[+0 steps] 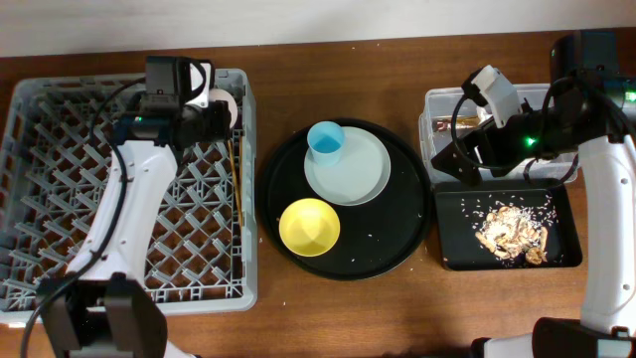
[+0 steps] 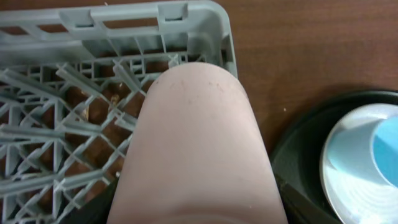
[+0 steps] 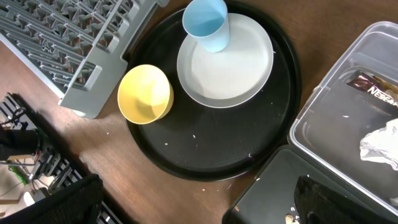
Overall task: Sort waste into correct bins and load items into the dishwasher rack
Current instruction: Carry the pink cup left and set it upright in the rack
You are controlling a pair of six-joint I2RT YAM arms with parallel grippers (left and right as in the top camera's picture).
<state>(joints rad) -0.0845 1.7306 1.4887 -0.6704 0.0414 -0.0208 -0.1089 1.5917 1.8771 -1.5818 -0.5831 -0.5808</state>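
Next, my left gripper needs to lower the pink cup (image 2: 196,149) into the rack's far corner by the chopsticks and free it, since the pink cup hangs above that corner.
My left gripper (image 1: 215,119) hangs over the far right corner of the grey dishwasher rack (image 1: 60,199), shut on the pink cup (image 2: 196,149), which fills the left wrist view. Thin chopsticks (image 1: 238,179) lie in the rack. The blue cup (image 1: 326,140) stands on the pale plate (image 1: 353,174) next to the yellow bowl (image 1: 309,226). My right gripper (image 1: 455,164) hovers open and empty where the clear tub (image 1: 437,104) meets the shallow black tray (image 1: 566,214). Inside the tub are a napkin (image 3: 379,146) and a brown wrapper (image 3: 373,87). Food scraps (image 1: 510,231) lie in the black tray.
A big round black tray (image 1: 397,239) in the middle of the wooden table carries the plate, blue cup and bowl. Rice grains are scattered on it. Cables and dark gear (image 3: 31,162) show at the table's edge in the right wrist view.
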